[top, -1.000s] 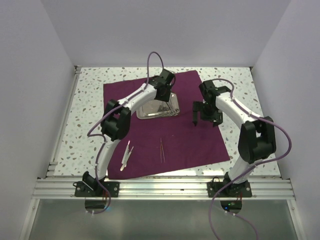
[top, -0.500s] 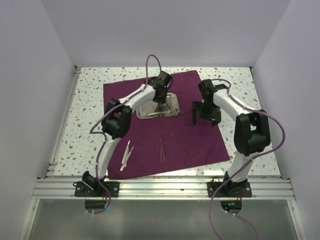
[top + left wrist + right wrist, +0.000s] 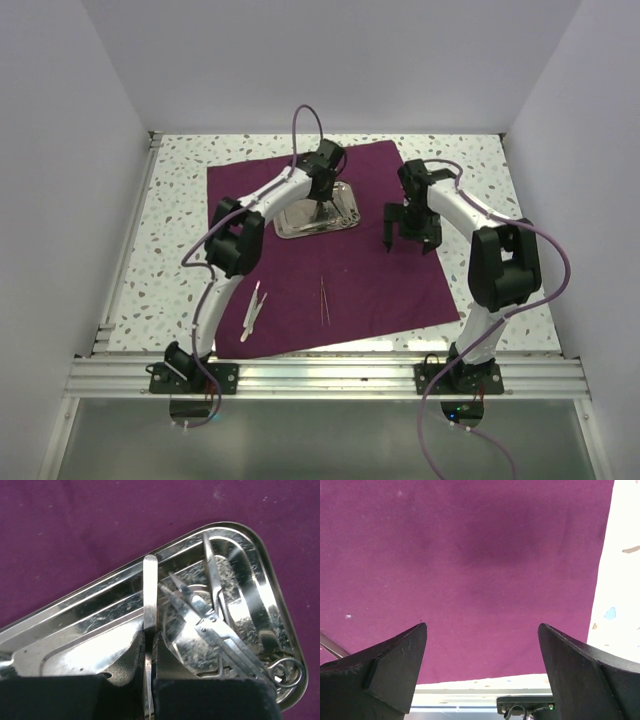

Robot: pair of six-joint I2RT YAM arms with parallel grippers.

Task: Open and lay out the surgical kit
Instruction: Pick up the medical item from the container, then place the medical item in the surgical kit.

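Observation:
My left gripper will next rise from the tray, come back and go down beside the thin tweezers (image 3: 324, 299), where there is bare cloth between them and the pale pair.
The plum cloth (image 3: 370, 270) lies spread flat on the table. The steel tray (image 3: 343, 216) sits on its far middle. My left gripper (image 3: 320, 208) reaches into the tray and is shut on a thin flat silver instrument (image 3: 149, 595), held between the pads (image 3: 131, 655). Ring-handled scissors (image 3: 220, 640) and other thin tools lie in the tray (image 3: 75, 625) beside it. Thin tweezers (image 3: 324, 299) and a pale pair of instruments (image 3: 254, 309) lie on the cloth's near part. My right gripper (image 3: 408, 232) hangs open and empty over bare cloth (image 3: 485, 555), right of the tray.
The speckled tabletop (image 3: 500, 190) surrounds the cloth. An aluminium rail (image 3: 330, 375) runs along the near edge, with white walls on three sides. The cloth's right edge and bare table (image 3: 620, 580) show in the right wrist view.
My left gripper has lowered slightly into the tray. The right arm shifted a little left and stays open above the cloth.

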